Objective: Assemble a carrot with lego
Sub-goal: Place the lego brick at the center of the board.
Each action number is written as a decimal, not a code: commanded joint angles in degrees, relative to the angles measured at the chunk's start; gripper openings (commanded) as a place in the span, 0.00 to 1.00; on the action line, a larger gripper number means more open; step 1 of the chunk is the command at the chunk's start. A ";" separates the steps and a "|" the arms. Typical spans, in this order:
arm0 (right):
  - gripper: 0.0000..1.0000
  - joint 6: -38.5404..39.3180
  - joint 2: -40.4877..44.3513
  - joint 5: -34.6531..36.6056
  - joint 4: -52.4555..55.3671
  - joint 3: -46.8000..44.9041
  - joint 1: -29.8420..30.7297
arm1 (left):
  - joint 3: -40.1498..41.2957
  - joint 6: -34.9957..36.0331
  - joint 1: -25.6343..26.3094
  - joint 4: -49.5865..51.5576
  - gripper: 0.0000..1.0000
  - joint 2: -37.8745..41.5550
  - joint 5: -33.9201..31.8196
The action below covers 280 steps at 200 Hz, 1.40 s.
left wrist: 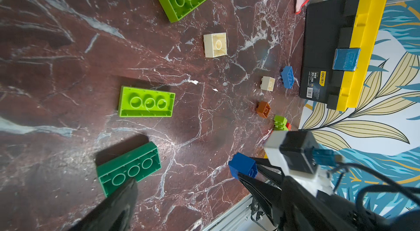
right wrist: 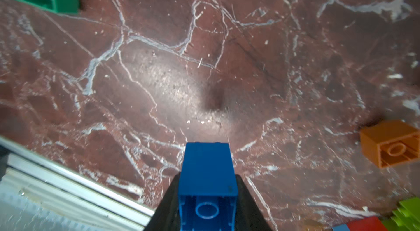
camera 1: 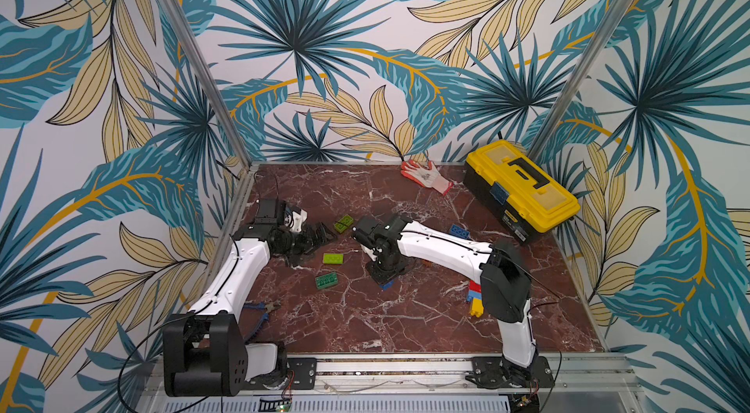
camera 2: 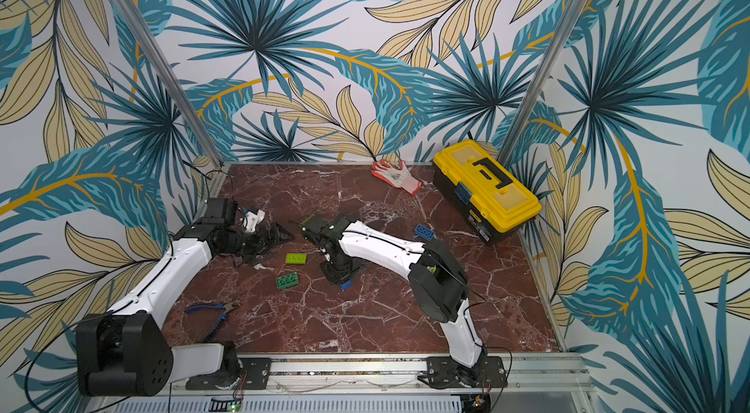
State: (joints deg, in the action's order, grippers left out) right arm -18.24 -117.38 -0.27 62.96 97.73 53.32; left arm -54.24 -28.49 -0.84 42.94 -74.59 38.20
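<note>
Bare marble lies just below my right gripper. The gripper should next move down, slightly toward the dark green oblong brick, and let go of the blue square brick.
My right gripper (camera 1: 383,277) points down at the middle of the table, shut on a small blue square lego brick (right wrist: 206,180), which it holds low over the marble; the brick also shows in the left wrist view (left wrist: 243,167). My left gripper (camera 1: 320,234) stands open and empty at the left, one finger (left wrist: 127,191) over a dark green oblong brick (camera 1: 327,280). Two light green oblong bricks (camera 1: 332,258) (camera 1: 343,223) lie hollow side up nearby. An orange brick (right wrist: 391,143), two cream bricks (left wrist: 215,44) (left wrist: 267,83) and a blue oblong brick (camera 1: 459,232) lie further right.
A yellow toolbox (camera 1: 521,187) stands at the back right, with a glove (camera 1: 428,173) next to it by the back wall. Blue-handled pliers (camera 2: 211,309) lie front left. A pile of red, blue and yellow bricks (camera 1: 475,301) sits behind my right arm.
</note>
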 commanded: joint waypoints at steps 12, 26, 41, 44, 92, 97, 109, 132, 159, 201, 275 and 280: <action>0.30 -1.51 -2.92 0.54 -2.40 0.63 -0.11 | -0.08 1.22 -0.55 0.39 0.99 -0.39 -1.76; 0.30 -1.94 -3.37 0.84 -3.37 0.37 0.02 | 0.01 1.24 -0.88 0.40 0.99 -0.43 -2.14; 0.30 -2.40 -3.24 1.15 -4.64 -0.36 0.05 | 0.14 1.24 -1.30 0.44 0.99 -0.31 -2.38; 0.30 -2.54 -3.22 1.34 -4.98 -0.55 0.09 | 0.18 1.24 -1.39 0.40 0.99 -0.30 -2.33; 0.32 -3.68 -4.28 2.88 -8.41 -1.35 0.65 | 0.35 1.33 -2.54 0.42 0.99 0.14 -1.88; 0.32 -3.49 -4.49 3.11 -8.38 -1.34 0.77 | 0.36 1.33 -2.64 0.37 0.99 0.14 -1.87; 0.32 -3.36 -4.90 3.42 -8.50 -1.30 1.11 | 0.36 1.34 -2.72 0.34 0.99 0.14 -1.73; 0.36 -3.23 -5.16 3.65 -8.66 -1.36 1.31 | 0.42 1.42 -2.88 0.43 0.99 0.07 -1.74; 0.39 -2.76 -5.97 3.65 -8.05 -0.95 1.34 | 0.50 1.43 -2.95 0.41 0.99 -0.03 -1.46; 0.47 -2.32 -6.36 3.68 -6.94 0.32 1.31 | 0.48 1.42 -3.08 0.39 0.99 0.23 -1.57; 0.87 -1.98 3.82 10.17 -1.02 2.20 0.82 | 0.45 1.53 -3.64 0.40 0.99 0.84 -1.48; 0.91 -1.98 5.09 11.34 -0.13 1.64 0.39 | 0.45 1.57 -3.72 0.39 0.99 1.00 -1.57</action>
State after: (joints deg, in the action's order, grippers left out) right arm -19.81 -118.93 5.98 57.56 99.33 54.37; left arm -54.24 -27.88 -3.73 42.96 -74.85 36.42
